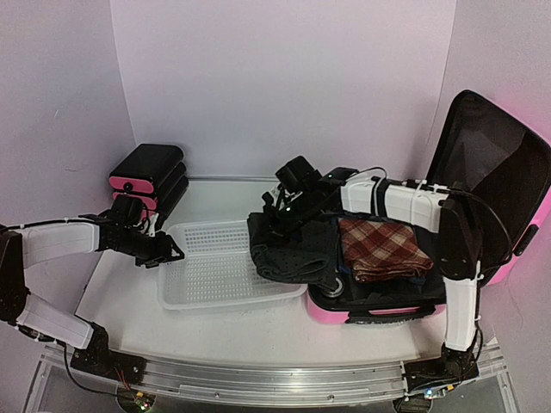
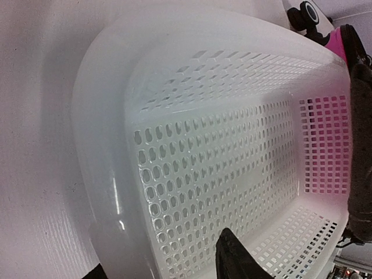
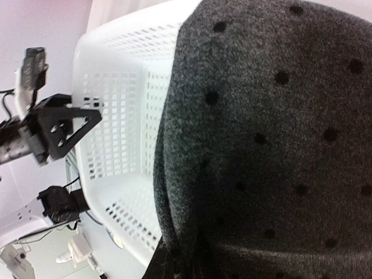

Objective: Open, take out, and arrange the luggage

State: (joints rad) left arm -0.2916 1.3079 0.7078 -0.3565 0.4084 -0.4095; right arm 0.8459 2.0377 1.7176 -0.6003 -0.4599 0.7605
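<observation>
I will next move my right gripper toward my left gripper and down into the basket [image 1: 225, 268], because the dark grey dotted cloth [image 3: 267, 128] still hangs over the luggage's edge.
The pink luggage [image 1: 331, 311] lies open at the right, its black-lined lid [image 1: 486, 155] standing upright. A folded red plaid cloth [image 1: 383, 248] rests in its lower shell. My right gripper [image 1: 282, 219] is shut on a dark grey dotted cloth [image 3: 267, 128], which hangs over the luggage's left edge and the right end of the white mesh basket [image 1: 225, 268]. The right fingertips show at the bottom edge of the wrist view, pinching the cloth. My left gripper [image 2: 163, 256] is shut on the basket's left wall [image 2: 104, 192], one finger [image 2: 232, 258] inside and the other outside.
A small black drawer unit with pink fronts [image 1: 148, 176] stands at the back left, just behind my left arm. White walls close in the table on three sides. A luggage wheel [image 2: 306, 11] shows beyond the basket's far end.
</observation>
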